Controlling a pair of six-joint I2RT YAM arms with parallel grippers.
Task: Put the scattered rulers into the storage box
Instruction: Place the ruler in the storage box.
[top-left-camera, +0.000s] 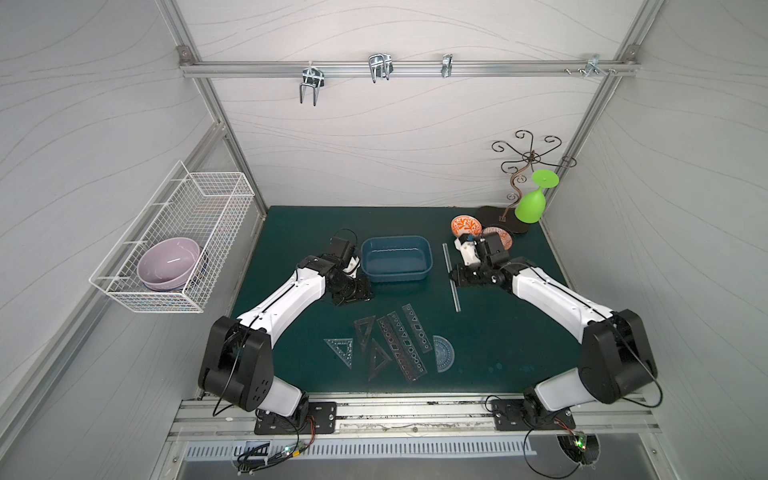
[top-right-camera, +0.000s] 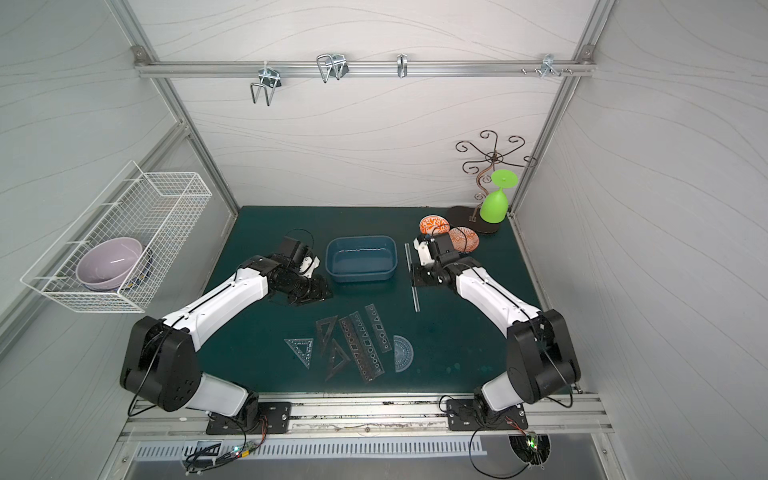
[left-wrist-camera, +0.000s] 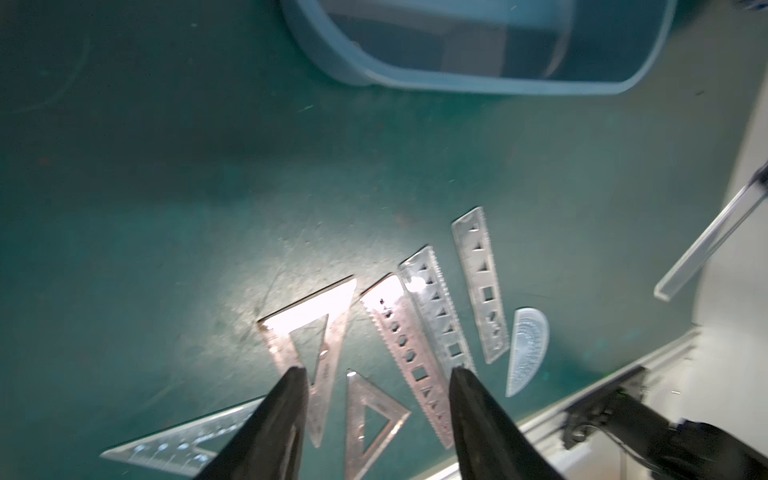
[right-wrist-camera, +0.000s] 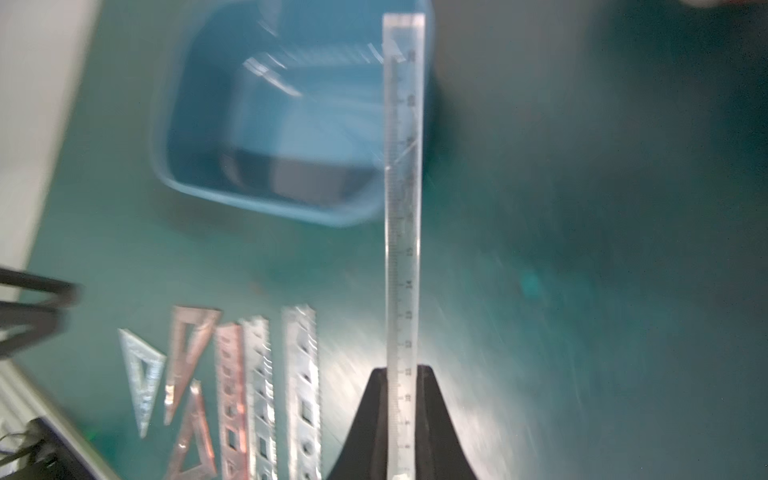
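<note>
I will next bring the straightedge (right-wrist-camera: 404, 187) over the storage box (right-wrist-camera: 296, 136) with my right gripper and turn it, then lower it inside to release it, because the ruler points across the long side of the box.
My right gripper (right-wrist-camera: 402, 370) is shut on the thin clear straightedge (right-wrist-camera: 404, 187). In both top views that ruler (top-left-camera: 451, 278) runs front to back, just right of the dusty-blue storage box (top-left-camera: 395, 277). My left gripper (left-wrist-camera: 379, 370) is open and empty, left of the box and behind the other rulers. These lie flat on the green mat: a bluish triangle (top-left-camera: 340, 348), two dark triangles (top-left-camera: 365, 330) (top-left-camera: 379, 361), long stencil strips (top-left-camera: 401, 349) (top-left-camera: 417, 328) and a half-circle protractor (top-left-camera: 443, 353). The box (top-right-camera: 360, 279) holds nothing.
A white wire basket (top-left-camera: 216, 195) with a purple bowl (top-left-camera: 168, 264) hangs on the left wall. Two orange patterned bowls (top-left-camera: 466, 225) (top-left-camera: 500, 233) sit just behind my right gripper (top-left-camera: 454, 276). A green goblet (top-left-camera: 534, 199) hangs on a wire stand (top-left-camera: 523, 174) at the back right.
</note>
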